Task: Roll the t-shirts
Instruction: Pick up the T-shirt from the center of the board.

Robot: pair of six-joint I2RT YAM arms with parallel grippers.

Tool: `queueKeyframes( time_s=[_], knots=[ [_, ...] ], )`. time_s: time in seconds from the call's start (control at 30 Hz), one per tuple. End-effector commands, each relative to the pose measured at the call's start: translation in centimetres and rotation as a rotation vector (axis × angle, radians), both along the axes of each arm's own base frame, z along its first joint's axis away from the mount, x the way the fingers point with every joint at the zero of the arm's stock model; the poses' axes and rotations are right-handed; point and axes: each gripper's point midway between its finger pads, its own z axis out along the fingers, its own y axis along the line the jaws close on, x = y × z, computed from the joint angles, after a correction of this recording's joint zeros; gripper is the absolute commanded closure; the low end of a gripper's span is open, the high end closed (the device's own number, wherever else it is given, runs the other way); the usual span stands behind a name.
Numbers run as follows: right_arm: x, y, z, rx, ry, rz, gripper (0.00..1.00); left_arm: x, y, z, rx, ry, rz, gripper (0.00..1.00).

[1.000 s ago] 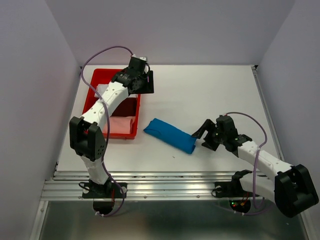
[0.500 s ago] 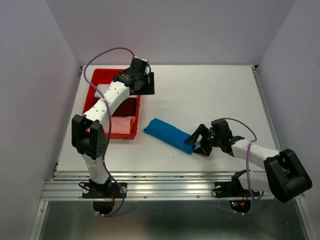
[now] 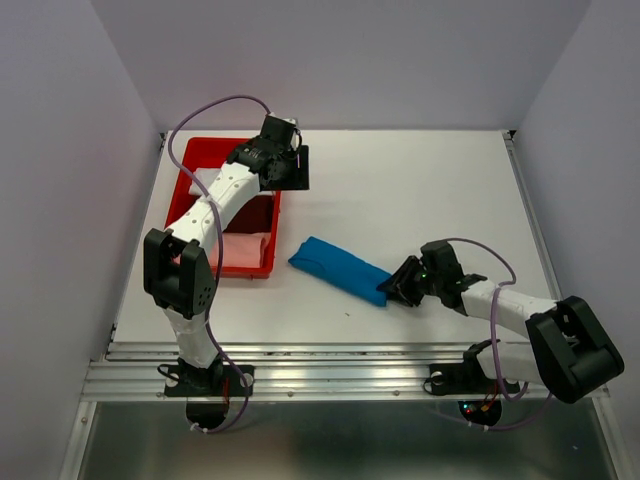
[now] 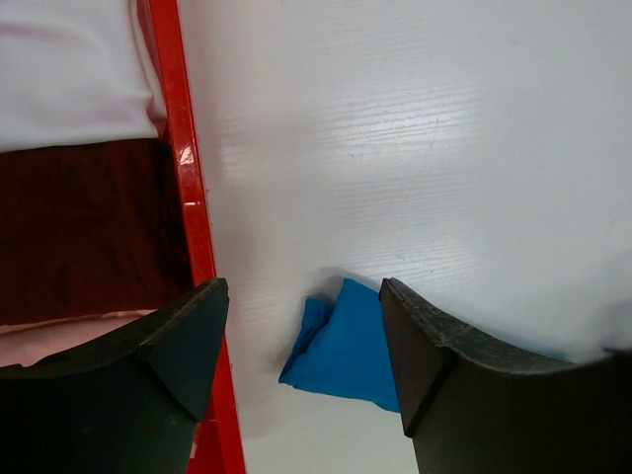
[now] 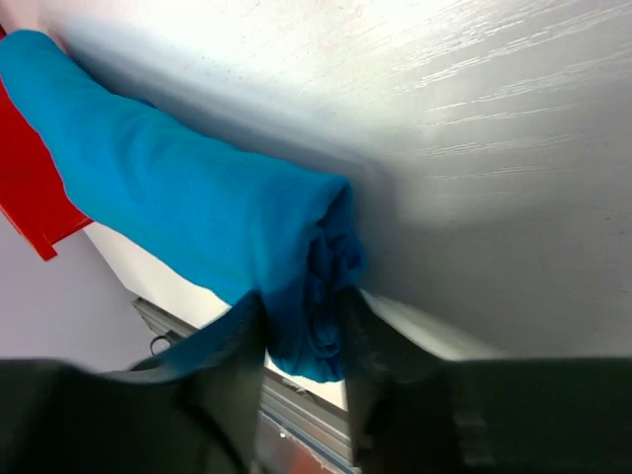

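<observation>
I should next move my left gripper back and down from the red bin's rim onto the blue roll's loose end (image 3: 304, 256) (image 4: 326, 346), which is lower and closer to my base.
The bright blue t-shirt (image 3: 338, 269) lies rolled into a slanted log on the white table, right of the red bin. My right gripper (image 3: 392, 287) sits low at the roll's right end, shut on it. In the right wrist view both fingers (image 5: 237, 346) press the spiral end of the blue roll (image 5: 197, 212) between them, around my right gripper (image 5: 304, 326). My left gripper (image 3: 295, 168) hovers open above the bin's right rim, holding nothing. From the left wrist, the far tip of the blue t-shirt (image 4: 346, 351) shows between the spread jaws of my left gripper (image 4: 301, 296).
The red bin (image 3: 190, 165) at the back left holds a white tee (image 3: 205, 180), a dark red tee (image 3: 255, 212) and a pink tee (image 3: 245, 248). Its red wall (image 4: 193, 217) runs beside my left finger. A metal rail (image 3: 330, 375) borders the table's near edge.
My right gripper moved left and down to the roll's right end, then closed on it. The left arm barely moved.
</observation>
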Motion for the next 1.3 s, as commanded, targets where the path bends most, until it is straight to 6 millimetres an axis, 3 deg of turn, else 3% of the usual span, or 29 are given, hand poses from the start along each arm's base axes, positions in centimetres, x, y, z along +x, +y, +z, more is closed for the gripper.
queueKeyframes(
  time_s=[0.0, 0.2, 0.23, 0.4, 0.67, 0.8, 0.93, 1.07, 1.27],
  knots=[
    [1.1, -0.7, -0.1, -0.049, -0.046, -0.042, 0.68, 0.1, -0.5, 2.1, -0.028, -0.043, -0.020, 0.27],
    [2.7, -1.1, 0.2, -0.121, -0.093, -0.020, 0.96, -0.7, -1.7, 1.9, -0.084, -0.027, -0.064, 0.26],
    [2.3, -1.9, -0.6, -0.190, -0.078, 0.002, 0.99, -0.8, -2.0, 1.9, -0.093, -0.024, -0.071, 0.25],
    [4.4, -4.8, 0.4, -0.356, -0.094, 0.003, 0.99, -2.4, -4.5, 1.5, -0.099, -0.026, -0.144, 0.19],
    [5.3, -9.0, 0.7, -0.570, -0.120, 0.081, 0.99, -4.6, -8.6, -1.1, -0.149, 0.012, -0.223, 0.18],
    [5.8, -10.1, 1.0, -0.622, -0.139, 0.105, 0.99, -4.3, -9.2, -3.0, -0.129, 0.103, -0.196, 0.18],
    [6.0, -10.7, 1.2, -0.646, -0.153, 0.113, 0.99, -5.1, -8.6, -6.1, -0.080, 0.196, -0.175, 0.18],
    [5.9, -11.2, 0.9, -0.649, -0.134, 0.104, 0.99, -5.5, -7.5, -7.4, -0.061, 0.197, -0.165, 0.21],
    [5.8, -11.4, 0.7, -0.643, -0.124, 0.096, 0.99, -8.4, -8.4, -10.0, -0.177, 0.319, -0.241, 0.24]
  ],
)
